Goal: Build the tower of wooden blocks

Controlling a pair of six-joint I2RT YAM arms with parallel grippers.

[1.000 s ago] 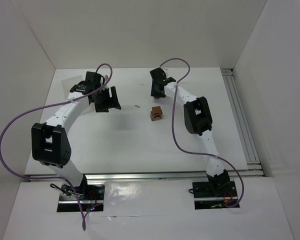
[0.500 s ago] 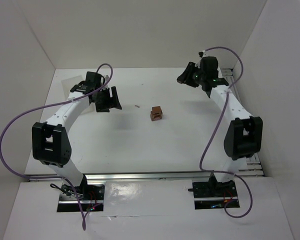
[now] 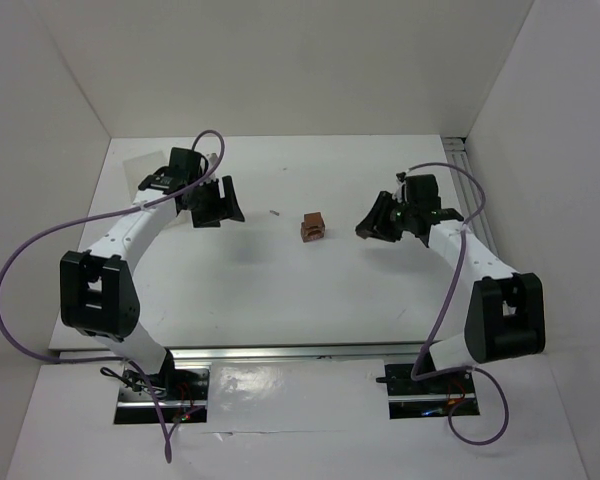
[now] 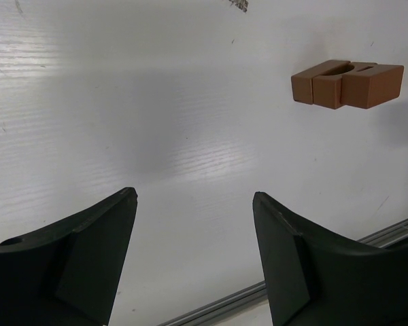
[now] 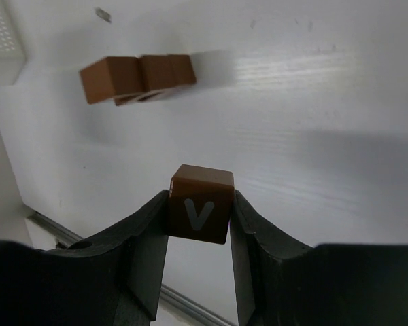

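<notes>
I should next lower the brown cube in my right gripper, slightly back, and release it there, as the tabletop is bare and clear of the cluster.
A small cluster of reddish-brown wood blocks sits on the white table near the middle; it also shows in the left wrist view and in the right wrist view. My right gripper is shut on a brown wooden cube marked with a white V, held above the table to the right of the cluster. In the top view the right gripper is a short way right of the blocks. My left gripper is open and empty, left of the cluster.
A tiny pale sliver lies on the table left of the blocks. A metal rail runs along the table's right edge. White walls enclose the table on three sides.
My right arm rose from just beyond the blocks and moved out to the right of them. The left arm has barely moved. The block cluster has not moved.
</notes>
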